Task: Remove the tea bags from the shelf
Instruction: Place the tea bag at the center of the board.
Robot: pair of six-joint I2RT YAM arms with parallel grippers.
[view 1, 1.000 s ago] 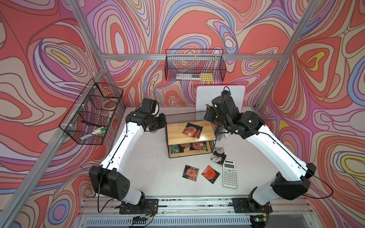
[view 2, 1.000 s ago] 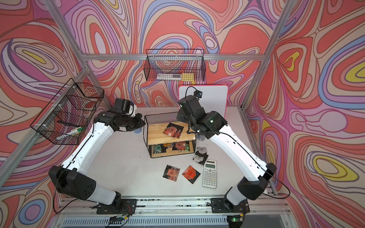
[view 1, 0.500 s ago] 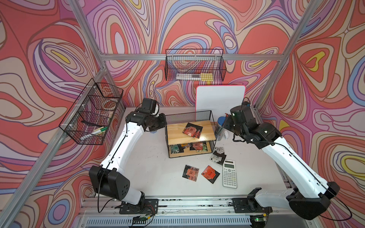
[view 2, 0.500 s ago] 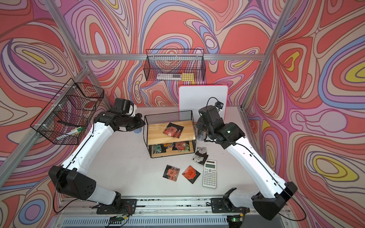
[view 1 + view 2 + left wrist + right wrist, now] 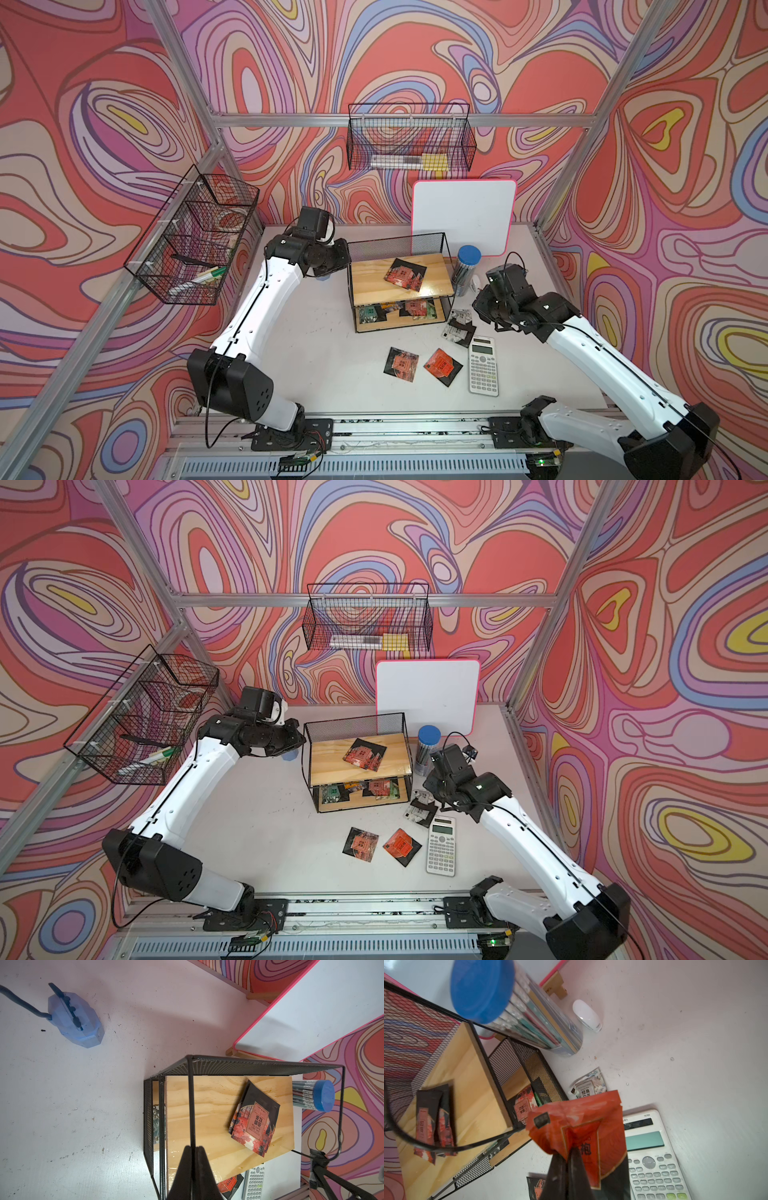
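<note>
The silver-white sachets by the calculator's far end lie outside the shelf, so my right gripper should next move down onto them and let go of the orange tea bag [image 5: 577,1124] there.
The shelf [image 5: 374,282] stands mid-table, a black wire rack with two wooden boards. My left gripper [image 5: 194,1148] is shut on the wire of its top left rim [image 5: 349,259]. Two black-and-red tea bags [image 5: 405,274] overlap on the upper board, and several more [image 5: 399,309] lie on the lower one. My right gripper [image 5: 569,1152] is shut on an orange tea bag [image 5: 577,1124], held above the table just right of the shelf's front corner. On the table lie two red-labelled sachets [image 5: 401,363] [image 5: 442,366] and silver-white ones [image 5: 458,328].
A white calculator [image 5: 483,365] lies by the loose sachets. A blue-lidded jar of pencils [image 5: 467,266] and a whiteboard [image 5: 463,216] stand behind the shelf on the right, with a small white object [image 5: 587,1015] nearby. A blue object [image 5: 74,1020] sits left of the shelf. Wire baskets [image 5: 409,141] [image 5: 191,245] hang on the walls.
My right arm has swung from over the shelf's right side out to the right and forward, carrying the orange tea bag. The left arm has stayed on the shelf's rim.
</note>
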